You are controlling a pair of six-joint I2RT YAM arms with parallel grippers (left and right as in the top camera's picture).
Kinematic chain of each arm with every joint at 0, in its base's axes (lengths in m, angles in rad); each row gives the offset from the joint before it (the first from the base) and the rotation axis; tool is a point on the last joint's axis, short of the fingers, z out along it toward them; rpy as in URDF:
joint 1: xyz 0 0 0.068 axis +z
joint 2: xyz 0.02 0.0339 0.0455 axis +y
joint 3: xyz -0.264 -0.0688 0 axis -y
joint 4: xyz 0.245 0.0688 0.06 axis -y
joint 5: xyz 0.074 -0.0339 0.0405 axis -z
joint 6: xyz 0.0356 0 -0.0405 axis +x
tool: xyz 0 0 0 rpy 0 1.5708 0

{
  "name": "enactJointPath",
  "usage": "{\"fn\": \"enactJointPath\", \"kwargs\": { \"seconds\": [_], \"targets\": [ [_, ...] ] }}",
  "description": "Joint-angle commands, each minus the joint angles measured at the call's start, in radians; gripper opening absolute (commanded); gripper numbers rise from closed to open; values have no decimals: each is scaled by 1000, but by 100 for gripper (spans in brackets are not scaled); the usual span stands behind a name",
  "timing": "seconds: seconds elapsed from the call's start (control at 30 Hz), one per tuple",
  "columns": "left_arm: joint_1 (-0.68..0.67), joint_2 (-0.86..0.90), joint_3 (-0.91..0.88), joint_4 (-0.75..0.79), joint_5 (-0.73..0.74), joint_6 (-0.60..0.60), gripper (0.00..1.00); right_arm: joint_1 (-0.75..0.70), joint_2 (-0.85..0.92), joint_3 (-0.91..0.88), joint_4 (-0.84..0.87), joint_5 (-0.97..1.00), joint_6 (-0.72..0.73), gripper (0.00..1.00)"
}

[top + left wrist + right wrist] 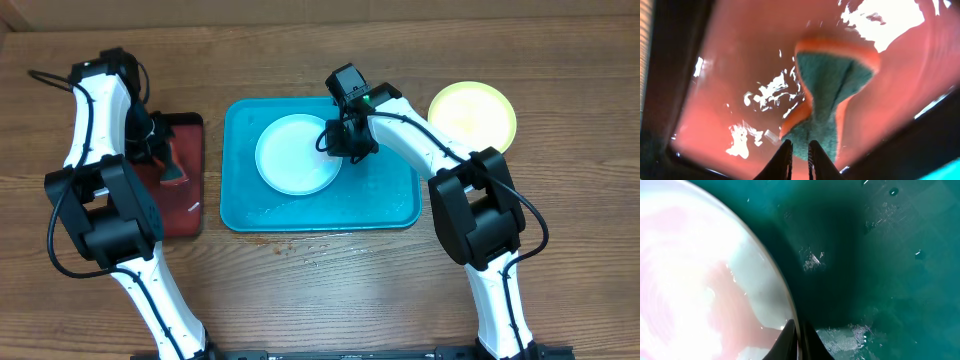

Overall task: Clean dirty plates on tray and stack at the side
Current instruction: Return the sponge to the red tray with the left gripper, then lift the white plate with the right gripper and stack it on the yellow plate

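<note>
I will raise my right gripper and carry the plate toward the yellow-green plate, as that lies to the gripper's right in the overhead view, and the plate will come to rest on the far rim (471, 87) once I open my fingers.
A pale whitish plate (290, 155) lies in the teal tray (385, 205). In the right wrist view the plate (690, 280) shows pink-red smears. My right gripper (340, 140) is shut on the plate's right rim (799, 335), one finger inside and one outside, over the wet tray floor (880, 255). A yellow-green plate (472, 115) lies on the table right of the tray. My left gripper (165, 150) is over the dark red tray, shut on a green and orange sponge (832, 80) pinched between its fingers (800, 150). No third plate is in view.
The dark red, black-rimmed tray (185, 215) stands left of the teal tray; its wet floor (740, 60) shows in the left wrist view. Water drops lie on the teal tray and on the wooden table (320, 290) in front of it.
</note>
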Motion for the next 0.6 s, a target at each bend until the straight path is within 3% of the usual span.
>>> {"fn": "enactJointPath", "kwargs": {
  "seconds": [0.0,0.07,0.13,0.17,0.2,0.57],
  "targets": [
    [8,-7,47,6,13,-14,17,1,-28,60,-26,63,-58,4],
    [8,-7,47,11,14,-14,34,5,-51,92,-67,145,-75,4],
    [8,-7,47,10,28,-14,66,16,-76,127,-108,257,-81,4],
    [6,-7,47,10,43,-14,86,24,-88,140,-121,310,-82,4],
    [6,-7,47,10,58,-14,100,34,-100,152,-131,361,-82,4],
    [-1,-7,47,10,110,-14,100,204,-171,242,-130,858,-329,4]
  ]
}}
